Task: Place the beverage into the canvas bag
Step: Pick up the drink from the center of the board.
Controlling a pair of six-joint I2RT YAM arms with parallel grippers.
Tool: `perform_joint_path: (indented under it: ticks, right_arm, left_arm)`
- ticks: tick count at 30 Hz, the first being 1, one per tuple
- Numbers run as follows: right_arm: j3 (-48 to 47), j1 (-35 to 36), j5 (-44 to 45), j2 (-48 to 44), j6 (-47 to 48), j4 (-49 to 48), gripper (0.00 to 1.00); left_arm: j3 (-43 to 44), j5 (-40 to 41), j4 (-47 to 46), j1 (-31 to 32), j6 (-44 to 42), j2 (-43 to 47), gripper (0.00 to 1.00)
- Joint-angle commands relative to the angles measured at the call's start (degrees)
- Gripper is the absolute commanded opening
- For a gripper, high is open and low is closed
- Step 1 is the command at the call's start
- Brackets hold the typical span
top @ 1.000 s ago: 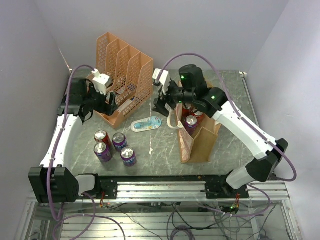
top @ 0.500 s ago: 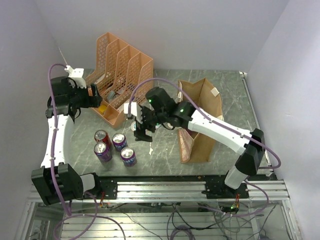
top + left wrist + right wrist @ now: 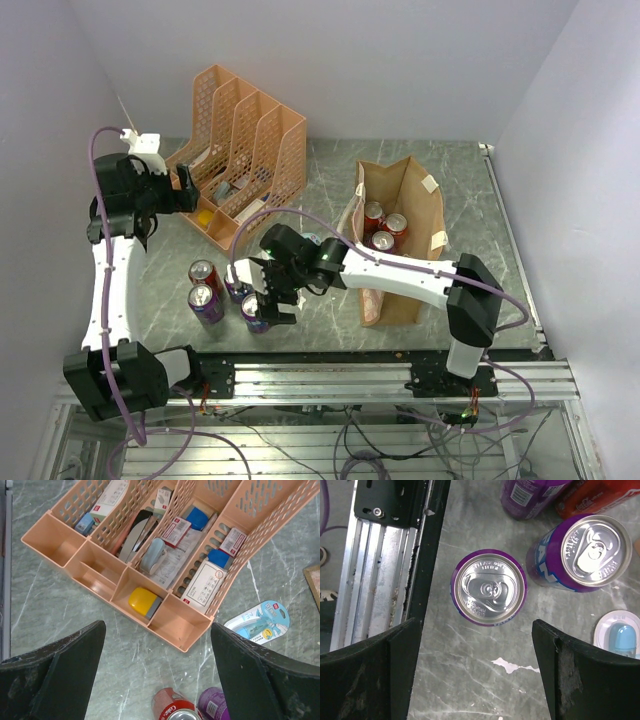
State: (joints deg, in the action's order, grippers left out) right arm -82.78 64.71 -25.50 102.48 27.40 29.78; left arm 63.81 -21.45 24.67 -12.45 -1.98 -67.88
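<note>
The purple can nearest the bar (image 3: 252, 313) (image 3: 489, 587) has gaps at both sides, so I will lower my right gripper, moving to the left in the top view, to put its fingers on either side of the can.
The tan canvas bag (image 3: 405, 290) stands open at the right, with three cans (image 3: 384, 228) upright inside. More beverage cans stand near the front left: a red one (image 3: 203, 272) and purple ones (image 3: 205, 300). My right gripper (image 3: 270, 300) hangs open over them. In the right wrist view its jaws (image 3: 477, 672) are spread wide just short of a purple can (image 3: 489, 588), with nothing between them; another purple can (image 3: 592, 550) stands beside it. My left gripper (image 3: 185, 190) is open and empty by the organiser, and its wrist view (image 3: 157, 675) shows a red can (image 3: 175, 710) below.
An orange mesh file organiser (image 3: 245, 150) full of stationery stands at the back left, also seen from the left wrist (image 3: 150, 545). A blue blister pack (image 3: 257, 620) lies on the marble table. The aluminium rail (image 3: 375, 565) runs along the front edge next to the nearest purple can.
My right arm swung from over the bag leftward and down to the cans at the front. My left arm pulled back from the organiser toward the left wall. Both grippers opened wider.
</note>
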Motion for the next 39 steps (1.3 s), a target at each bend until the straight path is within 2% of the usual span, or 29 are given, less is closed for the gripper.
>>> perform_joint_path:
  ticks: [1,18,31,39]
  right_arm:
    - [0.3,0.5,3.1,1.8,-0.3,-2.4,0.92]
    - [-4.1,1.2,1.8,9.6,-2.9,-2.4,0.92]
    - [-4.3,3.6,2.8,9.9,-5.3,-4.7,0.9]
    - [-5.3,3.7,3.1,10.8,-5.7,-5.1,0.85]
  left_arm:
    - [1.2,-0.6,-3.0,-0.5,1.4,2.2,0.96]
    - [0.6,-1.3,-2.0,-0.6,0.5,5.3,0.95]
    - [1.2,-2.9,-1.7,-1.4,0.8,6.0,0.95]
    - [1.2,-3.3,-1.0,-1.7,0.1,6.6,0.95]
